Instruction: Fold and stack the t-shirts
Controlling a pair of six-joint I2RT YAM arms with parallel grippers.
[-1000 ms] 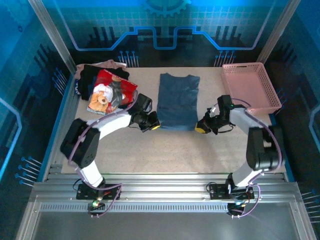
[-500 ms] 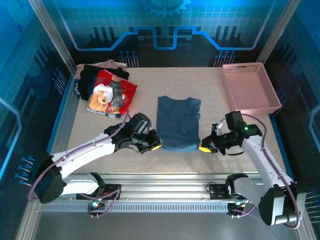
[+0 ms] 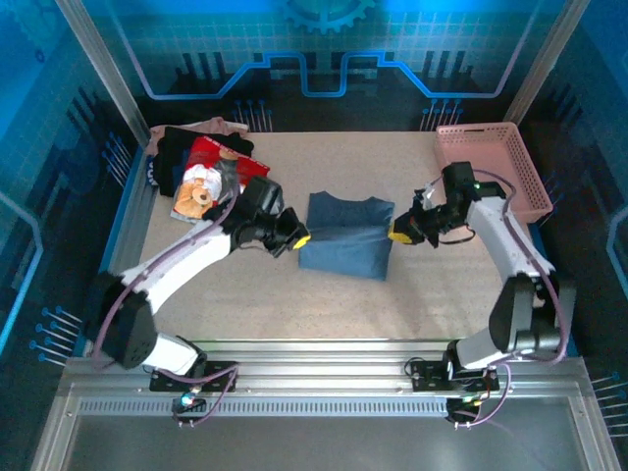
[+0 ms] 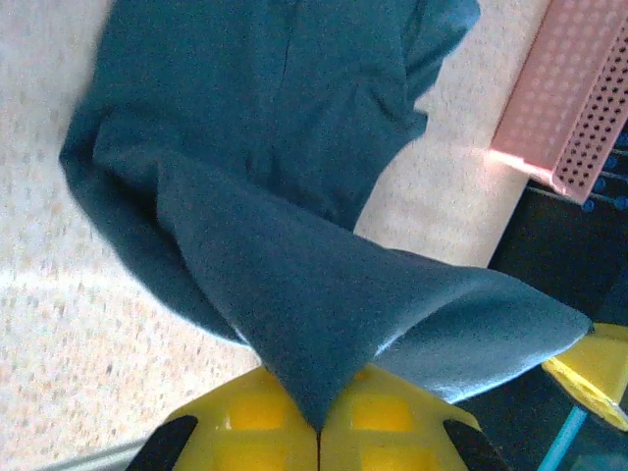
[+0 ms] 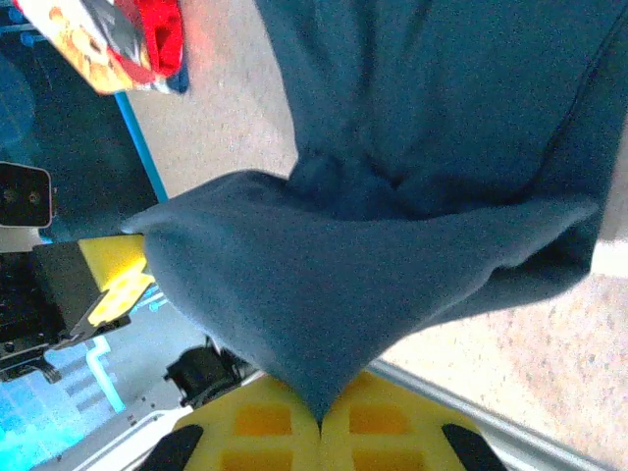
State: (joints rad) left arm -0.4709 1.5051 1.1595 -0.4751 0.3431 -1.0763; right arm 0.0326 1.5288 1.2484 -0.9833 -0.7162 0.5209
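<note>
The shirt's corner goes outward and down with my left gripper onto the shirt's far end (image 3: 321,205) next for release, since that end lies outward of and below the gripper.
A slate-blue t-shirt (image 3: 343,240) lies mid-table, its near half lifted and doubled back over the far half. My left gripper (image 3: 299,238) is shut on the shirt's left corner (image 4: 314,392). My right gripper (image 3: 395,234) is shut on its right corner (image 5: 319,388). The lifted hem stretches between the two grippers above the rest of the shirt (image 4: 294,118). At the far left lies a pile: a red t-shirt with a teddy-bear print (image 3: 218,180) on top of a black one (image 3: 169,157), with a beige one (image 3: 211,127) behind.
A pink lattice basket (image 3: 491,172) stands at the far right, close behind my right arm; its corner (image 4: 579,98) shows past the shirt. The blue frame rail (image 3: 123,211) borders the table's left side. Bare tabletop (image 3: 324,304) lies in front of the shirt.
Both grippers, still shut on the blue shirt's near corners, have just moved mostly toward the back of the table. The shirt's near half has come up and folded over.
</note>
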